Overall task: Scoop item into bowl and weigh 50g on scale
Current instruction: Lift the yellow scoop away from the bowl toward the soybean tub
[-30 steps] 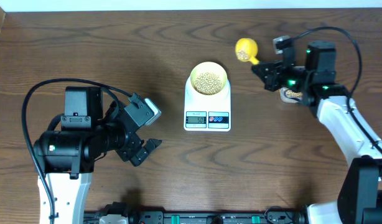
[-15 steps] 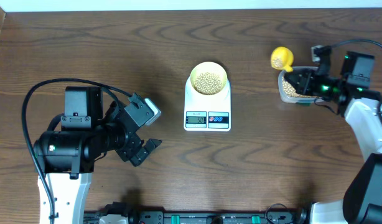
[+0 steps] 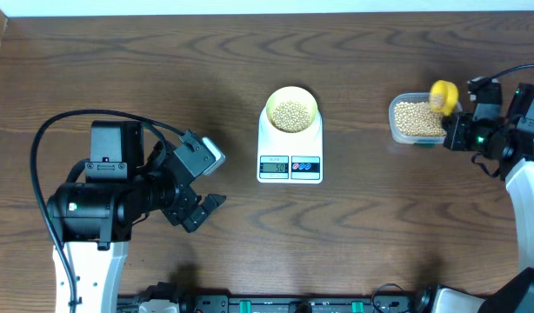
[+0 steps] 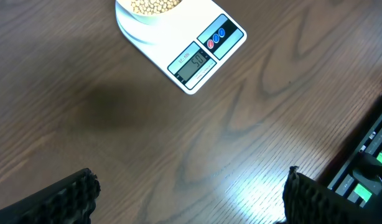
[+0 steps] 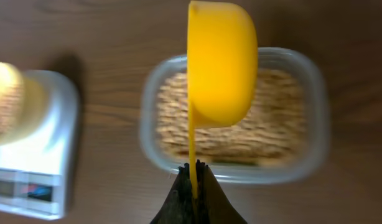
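Observation:
My right gripper draws back and down next toward bare wood near the scale's front [image 3: 373, 196] to release the scoop [image 3: 443, 94], as the target weight shows.
The pale-yellow bowl [image 3: 290, 93] stands on the white scale [image 3: 290, 149] at the table's middle, holding tan beans [image 3: 290, 114]. In the left wrist view the scale's display [image 4: 192, 62] shows digits that look like 50. My right gripper [image 3: 459, 132] is shut on the thin handle of a bright yellow scoop [image 3: 443, 94], which hangs turned on its side over the right end of a clear tub [image 3: 396, 122] of beans. From the right wrist, the scoop [image 5: 222, 62] hides its inside. My left gripper [image 3: 212, 180] stands open over bare wood, left of the scale.
The clear tub's rim [image 5: 315, 112] lies just ahead of my right gripper [image 5: 194, 171], with the scale [image 5: 29, 168] blurred at the left. A black rail with cables runs along the table's front edge [image 3: 276, 304]. My left gripper [image 4: 188, 205] has only wood under it.
My right arm swung right, carrying the scoop from beside the scale to above the tub. The left arm, bowl and scale did not move.

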### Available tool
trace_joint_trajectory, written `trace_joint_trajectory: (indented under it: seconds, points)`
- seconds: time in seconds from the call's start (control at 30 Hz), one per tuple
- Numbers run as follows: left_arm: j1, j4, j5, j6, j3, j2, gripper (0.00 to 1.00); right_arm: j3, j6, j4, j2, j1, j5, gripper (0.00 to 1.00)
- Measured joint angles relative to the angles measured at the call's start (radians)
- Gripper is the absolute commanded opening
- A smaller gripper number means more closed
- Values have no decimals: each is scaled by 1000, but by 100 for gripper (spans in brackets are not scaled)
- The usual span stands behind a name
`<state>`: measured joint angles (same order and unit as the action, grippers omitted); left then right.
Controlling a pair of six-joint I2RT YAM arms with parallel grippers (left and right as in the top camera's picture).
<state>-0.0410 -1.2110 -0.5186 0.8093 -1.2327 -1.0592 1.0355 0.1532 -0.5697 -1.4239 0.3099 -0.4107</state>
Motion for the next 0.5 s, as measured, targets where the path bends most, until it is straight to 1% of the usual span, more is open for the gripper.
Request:
trace_joint_trajectory:
  seconds: [0.2, 0.5]
  points:
    - [0, 0, 0, 0, 0, 0, 96, 0, 73, -13, 0, -45, 203, 1]
    - [0, 0, 0, 0, 0, 0, 96, 0, 159, 3, 0, -180, 477, 1]
